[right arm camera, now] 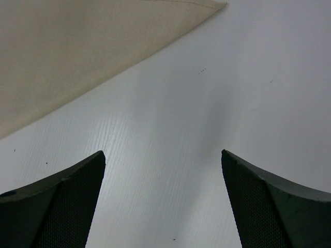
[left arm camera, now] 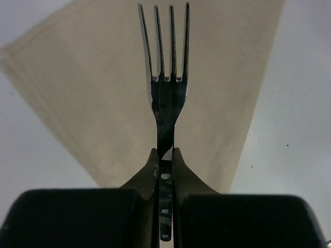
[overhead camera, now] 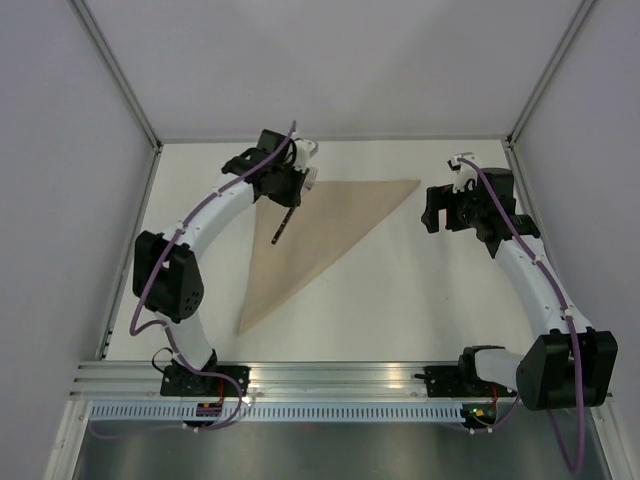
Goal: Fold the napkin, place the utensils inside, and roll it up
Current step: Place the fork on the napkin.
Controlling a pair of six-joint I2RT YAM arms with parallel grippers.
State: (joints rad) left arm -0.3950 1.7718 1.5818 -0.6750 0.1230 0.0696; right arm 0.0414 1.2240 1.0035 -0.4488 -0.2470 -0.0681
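Note:
The fork [overhead camera: 282, 228] is still at an angle to the napkin's long slanted edge [overhead camera: 334, 253], so my left gripper needs to move toward that edge next, turn and lower the fork alongside it, then let go of it.
The tan napkin [overhead camera: 315, 235] lies folded into a triangle on the white table, its long point toward the near left. My left gripper [overhead camera: 290, 205] is shut on a dark metal fork [overhead camera: 282, 228] and holds it above the napkin's upper left part. In the left wrist view the fork [left arm camera: 165, 98] sticks out from between my fingers [left arm camera: 150, 170], tines forward, with the napkin [left arm camera: 103, 93] under it. My right gripper [overhead camera: 432, 208] is open and empty, just right of the napkin's right corner [right arm camera: 207, 6]; its fingers [right arm camera: 62, 196] stand wide apart over bare table.
The white table [overhead camera: 420, 300] is walled by grey panels at the back and sides. An aluminium rail [overhead camera: 330, 375] with both arm bases runs along the near edge. No other utensil shows.

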